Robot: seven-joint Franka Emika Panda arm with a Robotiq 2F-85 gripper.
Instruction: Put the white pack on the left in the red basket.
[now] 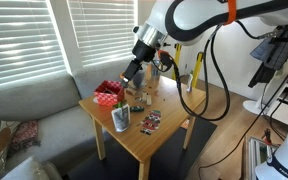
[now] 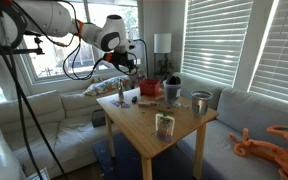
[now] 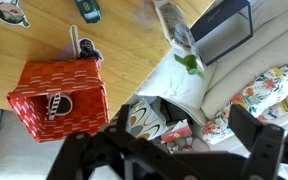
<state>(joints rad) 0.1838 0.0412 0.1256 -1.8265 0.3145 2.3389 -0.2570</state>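
The white pack stands upright, so my gripper needs to move down and over to the white pack's top edge (image 1: 120, 107) (image 3: 194, 67) and turn so that the spread fingers go on both sides of the pack.
The white pack (image 1: 121, 118) stands upright on the wooden table near its front corner; it also shows in an exterior view (image 2: 165, 124) and at the top of the wrist view (image 3: 174, 30). The red basket (image 1: 108, 96) with white-speckled sides sits at the table edge next to the sofa, and shows at the left of the wrist view (image 3: 59, 98). My gripper (image 1: 134, 72) hangs in the air above the table, beside the basket and well away from the pack. It also shows in an exterior view (image 2: 127, 65). Its fingers (image 3: 184, 120) are spread wide with nothing between them.
A flat dark red-patterned packet (image 1: 150, 122) lies near the pack. A dark cup (image 2: 172, 92) and a metal cup (image 2: 200, 103) stand on the table. Small items (image 1: 139, 98) sit mid-table. A grey sofa (image 1: 34, 105) borders the table, with patterned things (image 3: 149, 118) below the gripper.
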